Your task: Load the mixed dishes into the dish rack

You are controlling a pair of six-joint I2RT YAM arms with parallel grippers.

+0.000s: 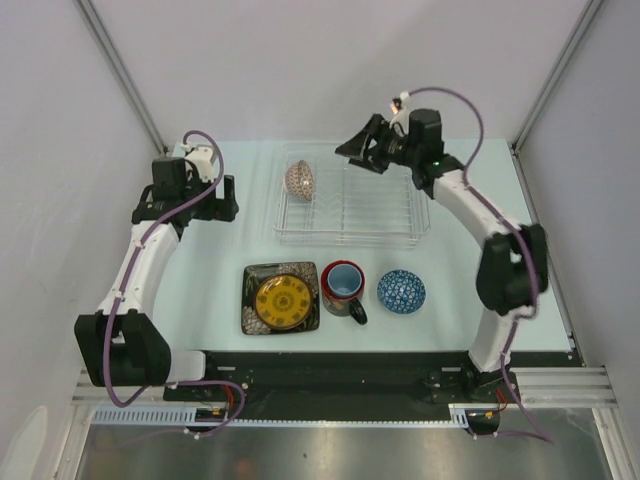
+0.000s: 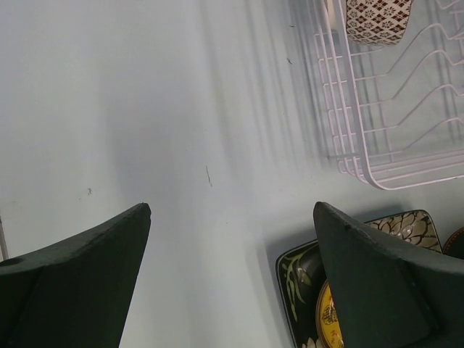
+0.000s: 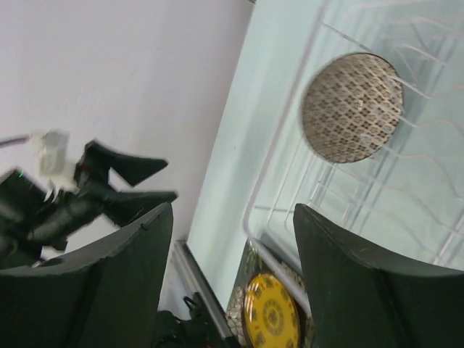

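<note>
I should move my right gripper back and down next, onto the blue-patterned bowl's rim (image 1: pixel 381 289) beside the red mug, because that bowl is below the gripper and nearer my base.
The dish rack (image 1: pixel 350 208) stands at the middle back of the table. A brown-patterned bowl (image 1: pixel 300 180) stands on edge in its left end. In front of the rack lie the square dark plate with a yellow centre (image 1: pixel 281 297), the red mug (image 1: pixel 343 288) and the small blue-patterned bowl (image 1: pixel 401 291). My right gripper (image 1: pixel 347 149) hangs above the rack's back edge, open and empty. In the right wrist view the brown-patterned bowl (image 3: pixel 351 107) and the plate (image 3: pixel 270 312) show beyond its fingers. My left gripper (image 1: pixel 228 198) is open over bare table left of the rack.
The left wrist view shows the rack's corner (image 2: pixel 384 156), the brown-patterned bowl (image 2: pixel 377 18) and a corner of the plate (image 2: pixel 301 279). White walls close in the table at the back and sides. The left arm's gripper (image 3: pixel 109 181) shows in the right wrist view.
</note>
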